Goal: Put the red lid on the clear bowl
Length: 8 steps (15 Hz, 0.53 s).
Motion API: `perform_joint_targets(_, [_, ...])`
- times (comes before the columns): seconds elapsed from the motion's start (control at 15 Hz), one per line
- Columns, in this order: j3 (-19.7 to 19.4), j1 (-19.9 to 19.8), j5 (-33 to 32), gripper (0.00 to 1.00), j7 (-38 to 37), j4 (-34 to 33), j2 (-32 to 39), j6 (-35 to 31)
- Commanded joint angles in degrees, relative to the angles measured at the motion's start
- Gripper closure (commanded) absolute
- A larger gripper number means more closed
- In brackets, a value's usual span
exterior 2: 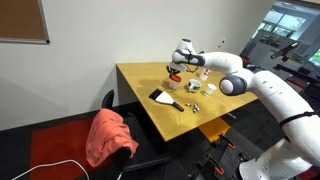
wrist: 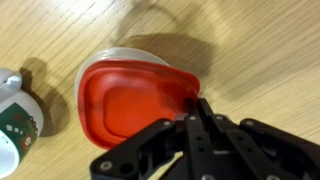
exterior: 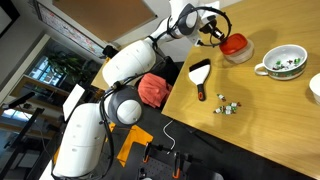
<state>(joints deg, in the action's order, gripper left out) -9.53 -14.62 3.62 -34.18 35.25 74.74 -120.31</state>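
Observation:
I will next ease the red lid lower and toward the top of the wrist view, toward the clear bowl's uncovered rim [wrist: 104, 54] below my gripper, and let go.
The red lid [wrist: 130, 100] lies over the clear bowl, whose pale rim [wrist: 150, 52] shows around the lid's far edge. My gripper [wrist: 200, 108] is shut, with its fingers pinching the lid's near edge. In an exterior view the red lid [exterior: 233, 44] sits slightly tilted on top of the clear bowl [exterior: 241, 56], with the gripper [exterior: 219, 36] at its side. In an exterior view the lid [exterior 2: 176, 73] shows as a small red spot under the gripper [exterior 2: 179, 67].
A white green-patterned bowl [exterior: 282, 62] stands beside the clear bowl and also shows in the wrist view [wrist: 15, 120]. A black-and-white spatula [exterior: 200, 75] and several small loose pieces [exterior: 228, 105] lie on the wooden table [exterior: 270, 120]. A red cloth [exterior 2: 108, 135] lies on a chair.

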Motion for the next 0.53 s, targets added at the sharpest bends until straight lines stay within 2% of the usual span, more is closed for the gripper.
perform_joint_targets(0.0, [0.06,0.20,0.67,0.98,-1.49,5.83,-3.99,-0.30])
perform_joint_targets(0.47, [-0.07,0.39,0.72,0.98,-2.11,11.89,-6.62,-4.32])
